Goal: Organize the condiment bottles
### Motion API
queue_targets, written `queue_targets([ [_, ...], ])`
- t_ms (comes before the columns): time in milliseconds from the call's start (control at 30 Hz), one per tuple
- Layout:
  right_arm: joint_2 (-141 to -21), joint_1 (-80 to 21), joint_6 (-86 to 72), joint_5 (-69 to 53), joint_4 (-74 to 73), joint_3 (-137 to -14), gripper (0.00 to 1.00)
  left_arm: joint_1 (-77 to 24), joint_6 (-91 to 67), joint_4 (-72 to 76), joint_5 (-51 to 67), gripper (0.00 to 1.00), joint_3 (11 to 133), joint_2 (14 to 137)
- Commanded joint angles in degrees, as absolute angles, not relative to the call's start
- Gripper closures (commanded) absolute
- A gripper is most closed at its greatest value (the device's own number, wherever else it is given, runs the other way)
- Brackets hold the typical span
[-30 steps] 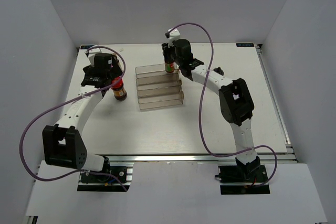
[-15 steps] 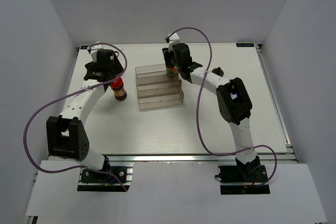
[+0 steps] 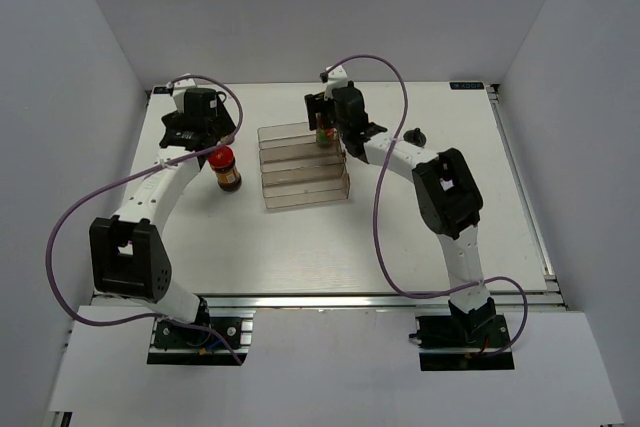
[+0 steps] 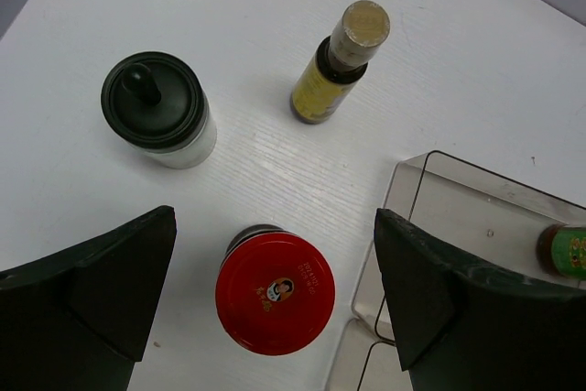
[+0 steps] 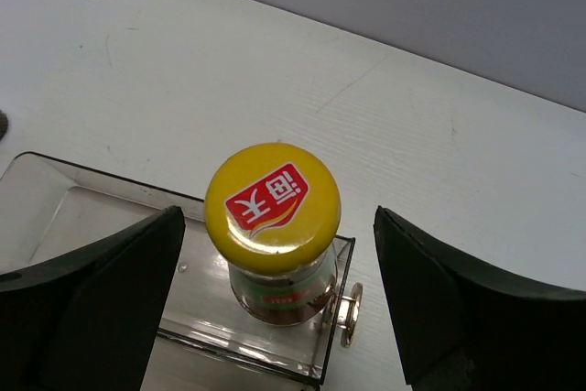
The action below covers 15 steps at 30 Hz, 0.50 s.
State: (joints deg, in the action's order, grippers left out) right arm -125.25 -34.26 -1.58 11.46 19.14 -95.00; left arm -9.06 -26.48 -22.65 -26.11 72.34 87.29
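My left gripper goes outward past the red-lidded jar next, then down around the bottle's cap, to get the slim brown bottle (image 4: 339,66).
A tall red-sauce bottle with a yellow cap (image 5: 273,194) stands upright on the top step of the clear rack (image 5: 92,217), at its right end. My right gripper (image 5: 279,219) hangs open over it, a finger on each side, both apart from the bottle. My left gripper (image 4: 275,226) is open above the red-lidded dark jar (image 4: 275,292), which stands on the table left of the rack (image 4: 476,217). Beyond the jar stand a black-topped white shaker (image 4: 157,107) and a slim brown yellow-labelled bottle (image 4: 339,66). In the top view the jar (image 3: 228,169) shows beside the left gripper (image 3: 207,144).
The stepped rack (image 3: 303,165) sits mid-table with its lower steps bare. The right arm (image 3: 400,152) reaches over the rack's right end. White walls close the table at the back and sides. Purple cables loop off both arms.
My right gripper has opened and let go of the yellow-capped bottle, which now stands on the rack's top step. The left arm has shifted slightly back over the jar.
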Motion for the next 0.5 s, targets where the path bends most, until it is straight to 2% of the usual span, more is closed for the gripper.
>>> queue_targets([
  [0, -119.27, -34.54, -2.11, 12.56, 22.24, -95.45, 0.11, -8.70, -24.52, -22.59, -25.84, 0.02, 75.58, 87.62],
  [167, -115.23, -34.45, -1.50, 13.36, 21.62, -95.19, 0.11, -8.44, -22.76, -21.27, -25.14, 0.02, 79.00, 91.49],
  [333, -111.02, -34.45, -0.18, 11.25, 14.96, -97.21, 0.11, -7.39, -21.19, -20.13, -23.39, 0.02, 84.01, 97.89],
  [467, -105.83, -34.54, -0.18, 14.06, 12.93, -93.79, 0.11, -6.94, -18.73, -18.29, -22.59, 0.02, 87.62, 103.25],
])
